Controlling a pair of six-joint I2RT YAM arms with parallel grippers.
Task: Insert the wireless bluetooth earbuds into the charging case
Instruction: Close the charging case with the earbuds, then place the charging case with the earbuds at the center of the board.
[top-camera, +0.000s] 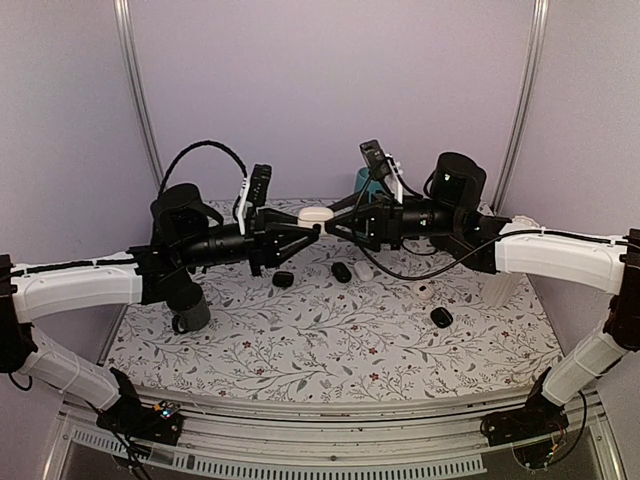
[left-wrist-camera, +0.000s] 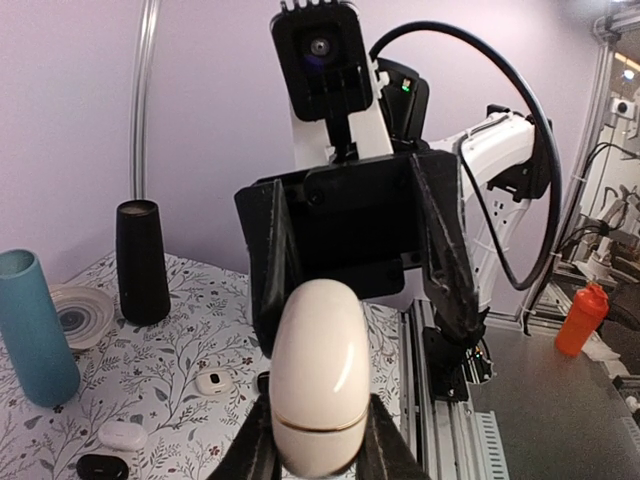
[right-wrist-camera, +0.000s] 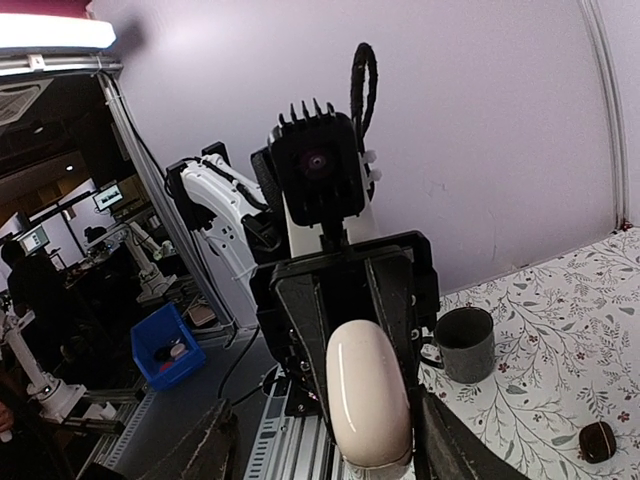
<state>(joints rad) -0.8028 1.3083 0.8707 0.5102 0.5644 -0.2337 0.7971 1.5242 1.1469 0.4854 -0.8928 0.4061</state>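
The robot's left gripper will tilt downward and lower next to release the oval case (top-camera: 314, 214), because the bare tabletop by the mug-side black case (top-camera: 281, 298) is below the gripper.
A white oval pebble-like case (top-camera: 314, 214) is held in the air between my two arms. My left gripper (top-camera: 308, 224) is shut on its near end, as the left wrist view shows (left-wrist-camera: 318, 450) with the oval case (left-wrist-camera: 320, 375) between the fingers. My right gripper (top-camera: 335, 220) is open, its fingers straddling the other end of the oval case (right-wrist-camera: 368, 405); its gripper point in the right wrist view (right-wrist-camera: 325, 445) lies between wide-spread fingers. Another case (top-camera: 423, 290), small, white, with a dark spot, lies closed on the table (left-wrist-camera: 213, 381). No earbuds show.
On the flowered table lie a third white case (top-camera: 363, 270), small black cases (top-camera: 341, 271) (top-camera: 441, 317) (top-camera: 282, 279), a dark grey mug (top-camera: 188, 312) at the left, a teal tumbler (top-camera: 365, 180) at the back, and a black tumbler (left-wrist-camera: 141, 262) beside a plate (left-wrist-camera: 80, 312).
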